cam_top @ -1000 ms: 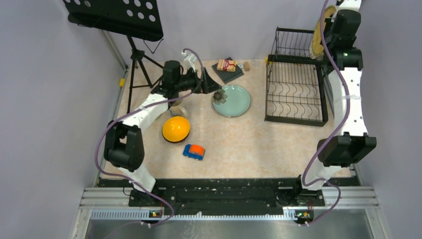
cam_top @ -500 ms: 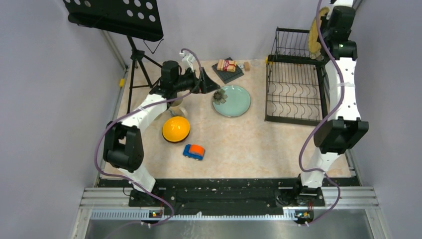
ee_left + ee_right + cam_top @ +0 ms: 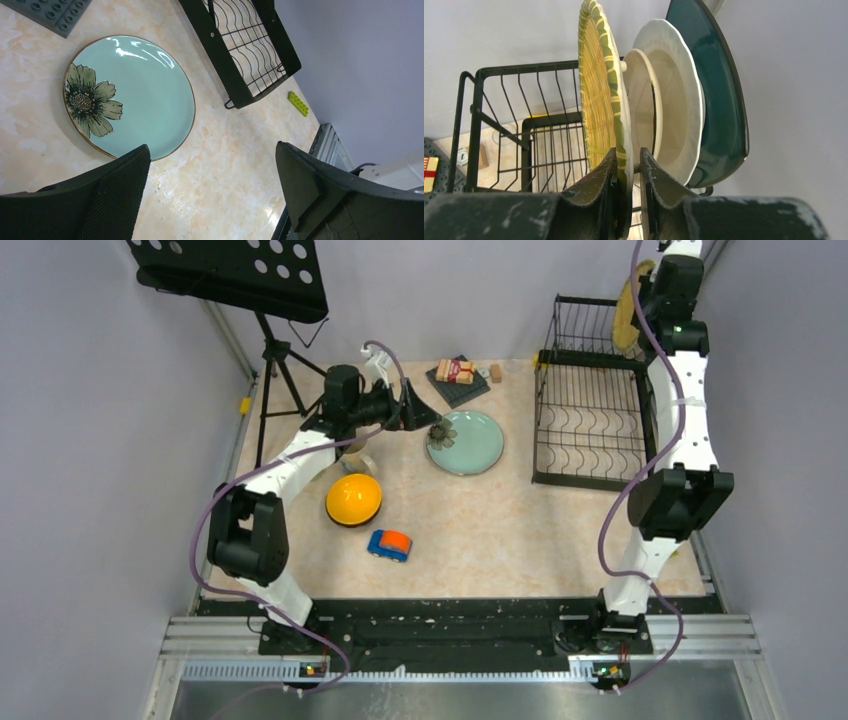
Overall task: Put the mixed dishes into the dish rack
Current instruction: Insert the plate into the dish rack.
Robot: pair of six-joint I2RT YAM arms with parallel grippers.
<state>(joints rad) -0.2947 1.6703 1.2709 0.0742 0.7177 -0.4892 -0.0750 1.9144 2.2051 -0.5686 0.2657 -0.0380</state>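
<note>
My right gripper shifts away from them and down toward the rack's back wires point(image 3: 602, 337) point(image 3: 566, 159) next.
My right gripper point(image 3: 628, 157) is shut on the rim of a yellowish, green-edged round plate point(image 3: 599, 100), which it holds on edge high over the back right of the black wire dish rack point(image 3: 595, 420). Right behind it stand two cream plates point(image 3: 674, 100) and a dark teal plate point(image 3: 719, 90). A mint-green flower plate point(image 3: 466, 442) lies flat on the table left of the rack. My left gripper point(image 3: 425, 412) hovers open at that plate's left edge. An orange-yellow bowl point(image 3: 353, 499) sits upright, and a mug point(image 3: 358, 462) is partly hidden under the left arm.
A blue-and-orange toy car point(image 3: 389, 544) sits near the bowl. A packet on a dark mat point(image 3: 456, 373) lies at the back. A music stand on a tripod point(image 3: 230, 270) fills the back left. A small green brick point(image 3: 298, 103) lies past the rack.
My right arm has swung further back and slightly left, carrying the yellowish plate with it. The left arm has not moved.
</note>
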